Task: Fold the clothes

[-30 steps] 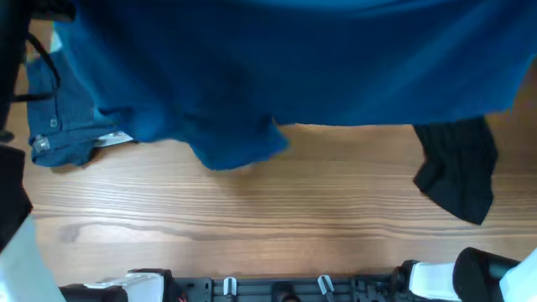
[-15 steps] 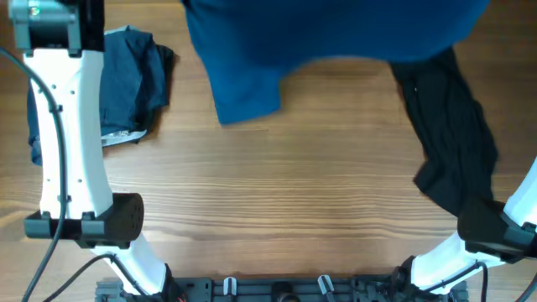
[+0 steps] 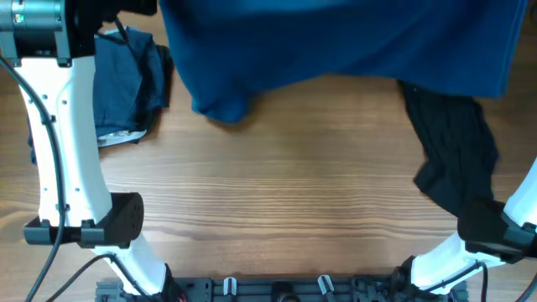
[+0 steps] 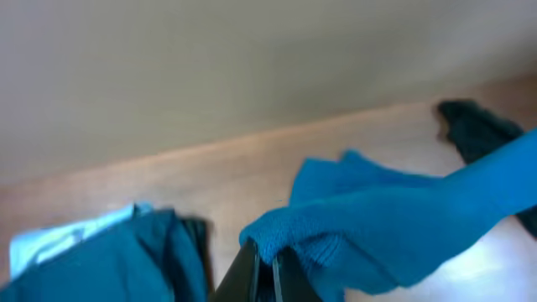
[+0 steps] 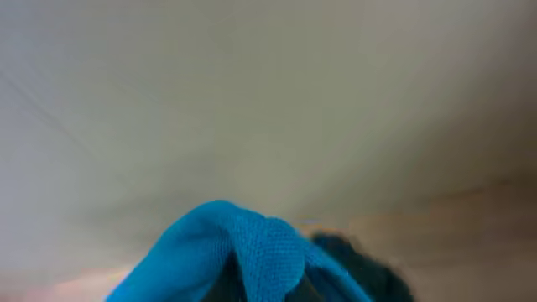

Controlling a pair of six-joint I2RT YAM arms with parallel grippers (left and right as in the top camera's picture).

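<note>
My right gripper needs to go down next and move back to the near end of the black garment (image 3: 453, 159) to let go of the fabric, because the blue garment is hanging above the table.
A large blue knit garment (image 3: 336, 42) hangs lifted across the top of the overhead view, held up between both arms. My left gripper (image 4: 267, 267) is shut on a bunched edge of the blue garment (image 4: 369, 226). My right gripper (image 5: 260, 289) is shut on another bunched edge of it (image 5: 243, 247), its fingers mostly hidden by cloth. A dark blue folded garment (image 3: 126, 84) lies on the table at the far left. A black garment (image 3: 453, 159) lies at the right.
The wooden table (image 3: 277, 201) spreads below the hanging cloth. The left arm (image 3: 59, 151) stands at the left and the right arm's base (image 3: 487, 235) at the lower right. A rail (image 3: 277, 289) runs along the front edge.
The blue garment has been lowered and stretched wider; its hanging lower corner has moved left and up. The left arm has come down.
</note>
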